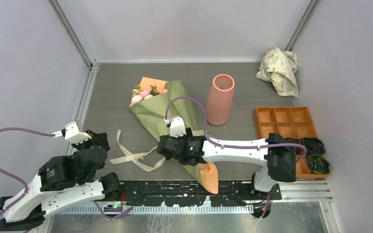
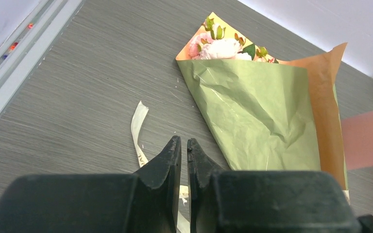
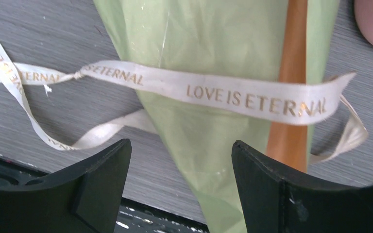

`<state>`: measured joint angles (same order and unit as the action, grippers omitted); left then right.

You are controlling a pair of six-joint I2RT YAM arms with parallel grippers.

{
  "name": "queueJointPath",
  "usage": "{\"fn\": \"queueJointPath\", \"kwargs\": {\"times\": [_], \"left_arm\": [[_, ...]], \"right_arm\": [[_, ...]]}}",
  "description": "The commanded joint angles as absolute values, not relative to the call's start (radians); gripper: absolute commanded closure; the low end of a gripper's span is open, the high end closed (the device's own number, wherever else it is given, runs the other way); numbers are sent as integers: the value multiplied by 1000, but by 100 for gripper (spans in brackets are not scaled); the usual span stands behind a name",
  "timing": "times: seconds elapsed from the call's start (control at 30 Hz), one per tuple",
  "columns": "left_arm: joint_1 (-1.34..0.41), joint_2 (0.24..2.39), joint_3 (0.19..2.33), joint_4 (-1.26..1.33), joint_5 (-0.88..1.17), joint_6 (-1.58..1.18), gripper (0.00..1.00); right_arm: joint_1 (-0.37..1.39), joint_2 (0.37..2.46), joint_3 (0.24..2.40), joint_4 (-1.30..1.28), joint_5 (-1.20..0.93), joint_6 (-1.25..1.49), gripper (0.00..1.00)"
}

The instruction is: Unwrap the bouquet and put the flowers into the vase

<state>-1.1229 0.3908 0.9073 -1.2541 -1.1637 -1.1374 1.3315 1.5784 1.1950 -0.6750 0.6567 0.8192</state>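
The beige ribbon lies below my right gripper and outward of its open fingers, so they will lower outward next and close where the beige ribbon crosses the green paper.
The bouquet lies flat on the table, a cone of olive-green and orange paper whose tip points toward the near edge. The flowers, pink blooms, peek out of its wide far end. A beige ribbon printed with gold letters lies loose over the cone and trails left. My right gripper stands open, its jaws straddling the narrow green part without touching it. My left gripper hovers left of the bouquet, its jaws nearly together and empty. The pink vase stands upright just right of the bouquet.
Crumpled cream printed paper sits in the far right corner. An orange compartment tray lies at the right, with dark coiled items in its near cells. The enclosure's walls close in the left, right and back.
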Motion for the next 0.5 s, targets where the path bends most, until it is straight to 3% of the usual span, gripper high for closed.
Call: {"fn": "queueJointPath", "kwargs": {"times": [0.0,0.23,0.47], "left_arm": [[-1119,370,908,-1227,-1168,-1109,89],[-1118,331,908,-1249,-1169,-1100,89],[-1118,268,895,-1272,-1180,-1103,89]], "right_arm": [[1258,1618,1262,-609,587,817,19],[1126,1661,1232,-509,489,838,19],[1106,1737,1294,-497,483,820,20]]}}
